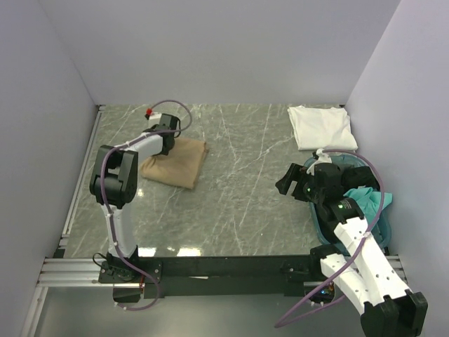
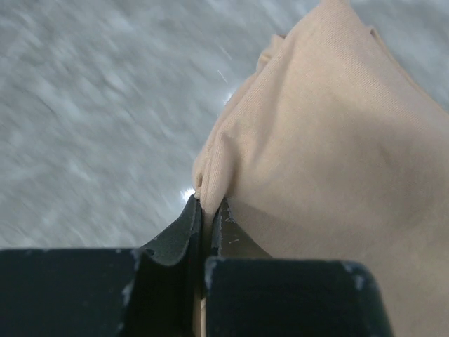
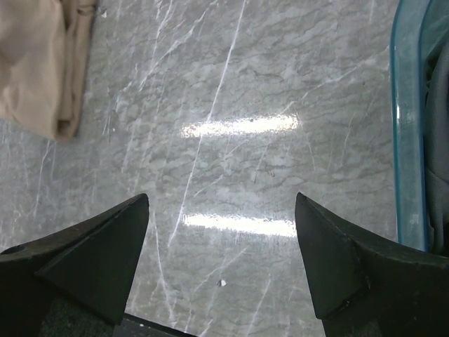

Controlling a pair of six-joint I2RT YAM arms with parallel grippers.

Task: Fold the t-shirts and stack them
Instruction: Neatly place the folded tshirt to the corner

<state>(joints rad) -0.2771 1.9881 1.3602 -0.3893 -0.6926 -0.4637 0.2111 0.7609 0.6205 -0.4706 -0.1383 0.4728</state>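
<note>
The tan t-shirt [image 1: 179,163] slides outward and left in the top view to the empty table corner [image 1: 119,123] next, where my left gripper releases it.
The tan t-shirt [image 1: 179,163] lies folded on the marble table at left centre. My left gripper [image 1: 170,137] is shut on its left edge; in the left wrist view the fingertips [image 2: 193,214] pinch a fold of the tan cloth [image 2: 330,133]. The white t-shirt [image 1: 321,126] lies folded at the far right. A teal t-shirt [image 1: 370,200] and a dark grey one [image 1: 351,175] sit in the basket. My right gripper [image 1: 293,179] is open and empty above bare table, left of the basket. The right wrist view shows the tan shirt's corner [image 3: 38,63].
The shallow teal plastic basket [image 1: 382,228] stands at the right, its rim [image 3: 407,119] beside my right fingers. White walls close in the table on three sides. A metal rail runs along the left and near edges.
</note>
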